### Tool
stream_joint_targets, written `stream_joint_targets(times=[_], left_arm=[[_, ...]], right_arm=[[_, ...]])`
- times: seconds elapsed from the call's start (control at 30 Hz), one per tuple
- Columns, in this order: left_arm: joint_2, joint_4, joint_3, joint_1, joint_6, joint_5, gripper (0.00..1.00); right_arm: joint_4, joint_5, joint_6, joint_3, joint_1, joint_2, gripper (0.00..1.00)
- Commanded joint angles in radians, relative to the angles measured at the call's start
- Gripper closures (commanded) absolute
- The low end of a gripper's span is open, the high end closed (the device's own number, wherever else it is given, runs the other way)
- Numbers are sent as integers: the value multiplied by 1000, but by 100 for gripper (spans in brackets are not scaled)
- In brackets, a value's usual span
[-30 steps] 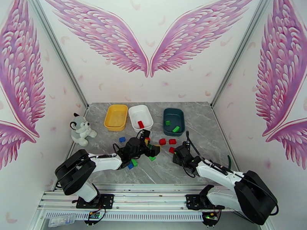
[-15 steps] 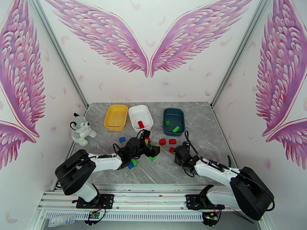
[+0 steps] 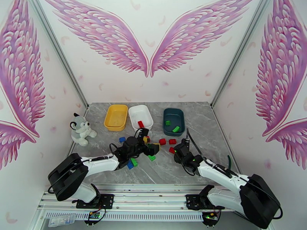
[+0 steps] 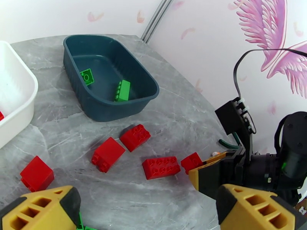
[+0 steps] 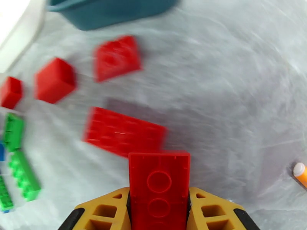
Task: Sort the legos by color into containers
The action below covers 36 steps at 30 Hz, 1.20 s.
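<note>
My right gripper is holding the red lego and should raise it outward over the white tray [image 3: 134, 112] next, as that tray is farther out, past more red legos.
My right gripper [image 5: 159, 213] is shut on a red lego [image 5: 159, 184] that stands up between its yellow fingers, just short of a larger red lego [image 5: 124, 131] lying on the table. More red legos [image 5: 117, 58] lie beyond, toward the teal tray [image 5: 111, 8]. From above, the right gripper [image 3: 174, 150] sits right of centre and my left gripper [image 3: 152, 148] hangs open over the middle pile. The left gripper's fingers [image 4: 42, 209] spread wide above several red legos [image 4: 108, 154]. Two green legos [image 4: 122, 91] lie in the teal tray [image 3: 174, 113]. One red lego [image 3: 141, 124] is in the white tray [image 3: 134, 112]. The yellow tray [image 3: 116, 117] holds nothing.
A plush husky [image 3: 81, 130] sits at the table's left edge. A blue lego [image 3: 122, 139] lies near the yellow tray, with green legos [image 3: 134, 162] under the left arm. An orange-tipped object [image 5: 300, 173] lies to the right of my right gripper. Walls close in on three sides.
My right gripper has closed on the red lego and shifted slightly. The left arm's elbow has dropped toward the near left; its gripper stays open over the pile.
</note>
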Motion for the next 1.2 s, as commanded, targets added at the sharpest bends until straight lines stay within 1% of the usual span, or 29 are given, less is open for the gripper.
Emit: stream_joint_targets(times=[0.0,0.13,0.2,0.4,0.6,0.8,0.97,1.07,1.17], left_arm=[[-60,-64,-36,33,7,-39,1],[-97,-100,-64,88,-14,-50,1],[-103,-114,-77,123,-27,-49,1],[-113,-81,-140,219,-80,-31,1],[-164,-41,-214,286,-110,-12,1],[-236,-73,-242,302,-101,-11,1],[-256,-93,-243,307,-89,-17,1],[-258,-95,-243,310,-85,-18,1],[-258,-87,-246,312,-85,-21,1]], right_arm=[[-18,-24,-44,109,63,21,74],[26,-69,-89,250,104,150,74],[40,-86,-116,349,114,243,74],[37,-122,-182,656,118,502,74],[-62,-106,-222,987,111,743,73],[-141,-100,-226,1239,82,950,71],[-171,-119,-233,1374,58,1072,67],[-178,-129,-243,1415,49,1103,60],[-175,-137,-254,1422,47,1098,53]])
